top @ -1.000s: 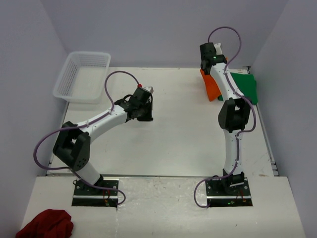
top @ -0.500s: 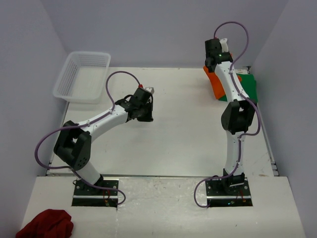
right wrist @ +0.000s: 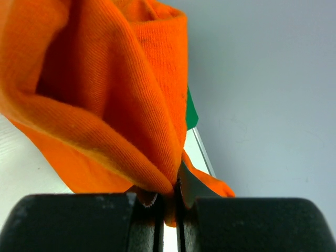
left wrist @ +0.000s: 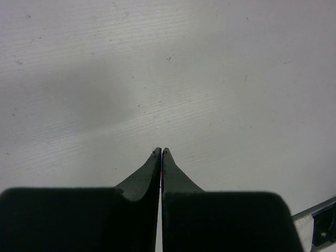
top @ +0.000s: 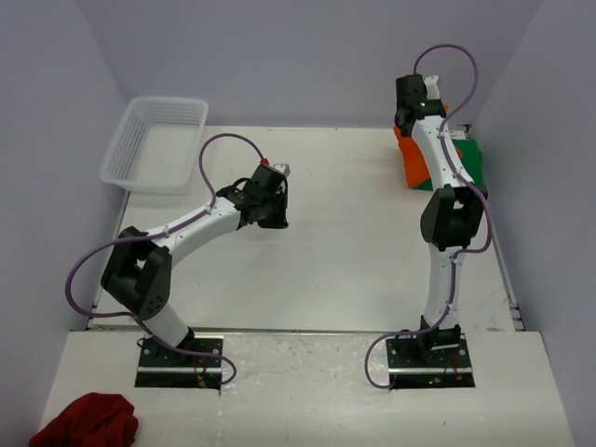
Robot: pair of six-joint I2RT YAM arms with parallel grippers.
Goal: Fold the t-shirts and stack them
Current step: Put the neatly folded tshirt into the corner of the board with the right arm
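My right gripper next goes down and to the right in the top view toward the green t-shirt (top: 470, 160) (right wrist: 191, 111) and releases the orange t-shirt's fold, as the right part of the green t-shirt still lies uncovered.
The orange t-shirt (top: 413, 156) hangs bunched at the table's far right corner, and my right gripper (right wrist: 177, 185) is shut on a fold of the orange cloth (right wrist: 105, 94). The dark green t-shirt (top: 470, 160) lies flat under and beside it, by the right wall; a sliver of this green shirt (right wrist: 191, 113) shows behind the orange one in the right wrist view. My left gripper (top: 270, 207) rests over the bare middle-left of the table, and in the left wrist view the left gripper (left wrist: 160, 153) is shut with nothing between its fingers.
A white mesh basket (top: 156, 142) stands at the far left corner. A dark red cloth (top: 86, 421) lies on the near ledge, left of the left arm's base. Walls close in on the table's back, left and right sides.
My right gripper has moved right and toward the back wall, carrying the orange t-shirt further over the green one. The left arm has not moved.
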